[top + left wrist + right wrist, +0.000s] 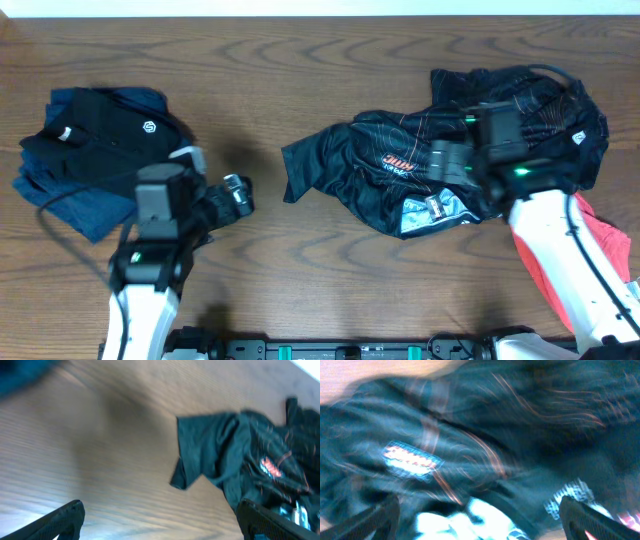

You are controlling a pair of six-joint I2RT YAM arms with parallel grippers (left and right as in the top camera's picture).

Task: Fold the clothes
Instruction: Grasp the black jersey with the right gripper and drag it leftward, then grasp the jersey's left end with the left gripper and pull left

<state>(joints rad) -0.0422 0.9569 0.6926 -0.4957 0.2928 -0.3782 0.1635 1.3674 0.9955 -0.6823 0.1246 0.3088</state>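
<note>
Next I need to move my left gripper down and to the right in the overhead view, past the sleeve's tip onto the bunched folds, because only bare wood lies beneath it.
The black jersey (350, 165) with thin orange lines and an orange logo lies crumpled right of the table's middle, one sleeve spread toward the left. It also shows in the left wrist view (225, 445) and fills the right wrist view (485, 425). My right gripper (440, 182) hovers over the jersey's white and blue prints with its jaws wide open (480, 510) and nothing between them. My left gripper (238, 195) is open and empty over bare wood (160, 512), left of the jersey and apart from it.
A stack of dark and blue folded clothes (90, 160) lies at the far left, topped by a black polo with a small white emblem (148, 127). More dark cloth (545, 100) is heaped at the back right. A red T-shirt (605, 235) lies by the right arm.
</note>
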